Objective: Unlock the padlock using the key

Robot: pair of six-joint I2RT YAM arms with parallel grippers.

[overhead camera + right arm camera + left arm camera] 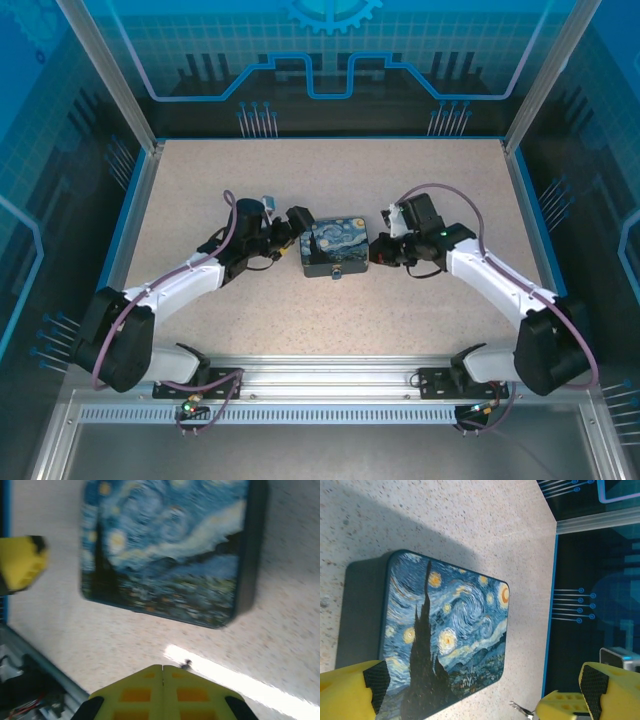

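Note:
I next need to draw my right gripper back and down to release the key on the bare tabletop, since that clear patch lies below it, toward my base.
The dark box [335,248] printed with a swirling night sky lies mid-table. The padlock [338,271] is a tiny blue speck on its near side. My left gripper [297,229] stands wide open at the box's left end; in the left wrist view its fingers [374,681] straddle the near end of the box [445,630] without touching it. My right gripper [381,250] sits at the box's right end, shut on the key. The key's thin metal tip [521,709] sticks out of the yellow fingers and shows as a dark nub [187,664] beside the right gripper [162,669].
Blue-edged walls [520,200] and clear panels enclose the speckled table [330,170]. A metal rail [330,375] with the arm bases runs along the near edge. Across the box [170,550], the left gripper's yellow finger [20,562] shows in the right wrist view.

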